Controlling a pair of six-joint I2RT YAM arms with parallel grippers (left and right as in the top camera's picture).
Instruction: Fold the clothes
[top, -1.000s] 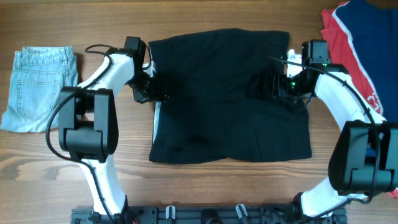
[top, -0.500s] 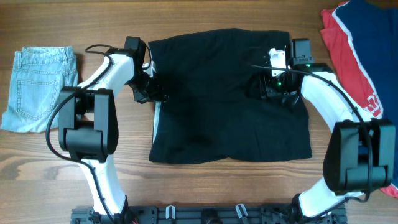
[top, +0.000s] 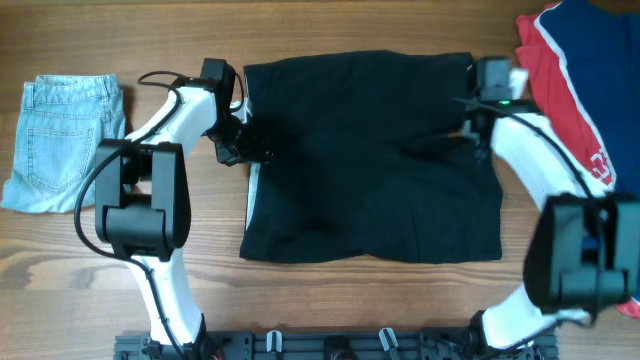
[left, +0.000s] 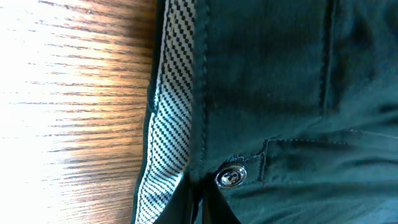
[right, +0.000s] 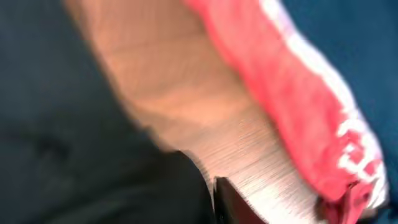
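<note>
My left gripper will next pull the black clothes' waistband edge over the bare tabletop toward the denim shorts (left: 109, 171) and let it go, since a fold still runs across the black clothes (left: 298, 93).
The black clothes (top: 370, 170) lie spread flat across the middle of the table. At their left edge, my left gripper (top: 243, 143) is shut on the waistband. In the left wrist view its jaws (left: 200, 202) pinch the black cloth (left: 298, 93) beside a silver button (left: 231, 177) and the checked lining (left: 171, 118). My right gripper (top: 478, 128) is at the upper right edge, with a ridge of cloth running to it. The right wrist view is blurred: the jaws (right: 213, 202) stand nearly together at the edge of the black cloth (right: 74, 143).
Light blue denim shorts (top: 60, 140) lie at the far left of the table. A red and navy garment (top: 575, 80) with white trim lies at the back right, close to the right arm, and shows red (right: 292, 106) in the right wrist view.
The right gripper has moved right and back from over the cloth to its right edge, and its jaws have narrowed. The garment's upper right part has flattened. The left arm has not moved.
</note>
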